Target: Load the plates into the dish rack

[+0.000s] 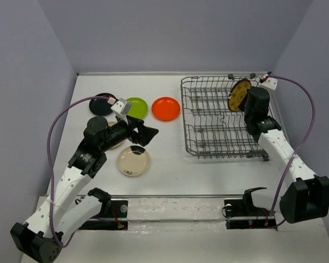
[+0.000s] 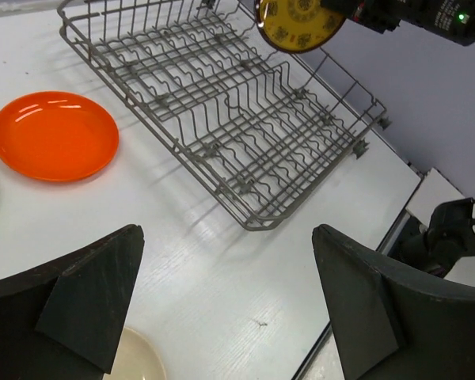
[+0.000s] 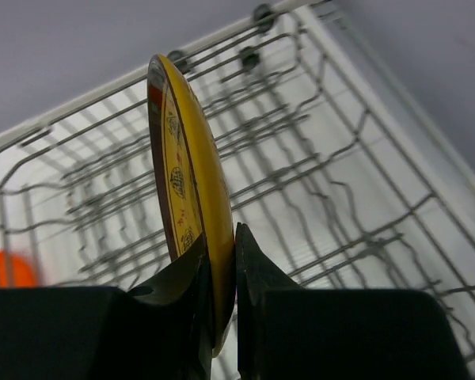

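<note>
My right gripper lowers onto the rack's end wires next, straightens the slanted brown plate and releases, since they lie below it and to its right in the top view.
The grey wire dish rack [image 1: 185, 115] stands on the right half of the table. My right gripper [image 1: 246, 99] is shut on the rim of the yellow plate with brown pattern [image 1: 240, 94], holding it on edge above the rack's far right part; the right wrist view shows my fingers [image 3: 222, 237] clamping that plate [image 3: 180, 174] over the tines [image 3: 364, 245]. My left gripper [image 1: 146, 134] is open and empty above the table, left of the rack. The black [image 1: 101, 103], lime green [image 1: 136, 107], orange [image 1: 166, 108] and cream dark-patched [image 1: 134, 160] plates lie flat on the table.
A beige edge [image 1: 115, 144] shows under my left arm, mostly hidden. In the left wrist view my open gripper [image 2: 226, 237] hovers over bare table, with the orange plate [image 2: 55, 136] and the rack [image 2: 237, 119] beyond. Grey walls enclose the table.
</note>
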Motion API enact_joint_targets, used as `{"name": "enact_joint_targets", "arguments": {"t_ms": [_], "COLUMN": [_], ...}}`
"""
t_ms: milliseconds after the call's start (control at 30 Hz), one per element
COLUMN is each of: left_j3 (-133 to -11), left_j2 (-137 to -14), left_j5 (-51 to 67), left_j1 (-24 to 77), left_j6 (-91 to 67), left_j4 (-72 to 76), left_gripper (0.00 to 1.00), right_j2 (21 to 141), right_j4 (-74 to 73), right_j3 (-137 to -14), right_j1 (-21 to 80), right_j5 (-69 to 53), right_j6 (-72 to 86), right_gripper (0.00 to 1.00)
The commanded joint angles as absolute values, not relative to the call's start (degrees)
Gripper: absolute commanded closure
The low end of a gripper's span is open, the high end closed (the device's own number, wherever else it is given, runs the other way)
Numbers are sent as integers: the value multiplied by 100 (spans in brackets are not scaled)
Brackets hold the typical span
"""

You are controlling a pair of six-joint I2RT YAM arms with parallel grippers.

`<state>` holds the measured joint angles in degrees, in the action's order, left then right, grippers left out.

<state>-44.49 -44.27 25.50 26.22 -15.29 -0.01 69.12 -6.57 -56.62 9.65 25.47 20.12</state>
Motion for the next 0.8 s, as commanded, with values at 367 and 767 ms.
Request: {"name": "enact_joint_targets", "arguments": {"t_ms": [367,767], "left_j3": [-4518,-4526], "left_j2": [-3868,-3858], "left_j5": [1670,1600], "left_j1": [3673,3893], "left_j6": [-1107,-1081], "left_j4": [-352,-369], "left_gripper": [1,1], "right_j2": [7664,8420], "right_j4": [2277,1222], "right_j3": [-4930,-5616], "right_j1": [-712,-817], "right_j5": [2322,1029], "right_j6": [-281,-1213], "right_gripper": [93,93]}}
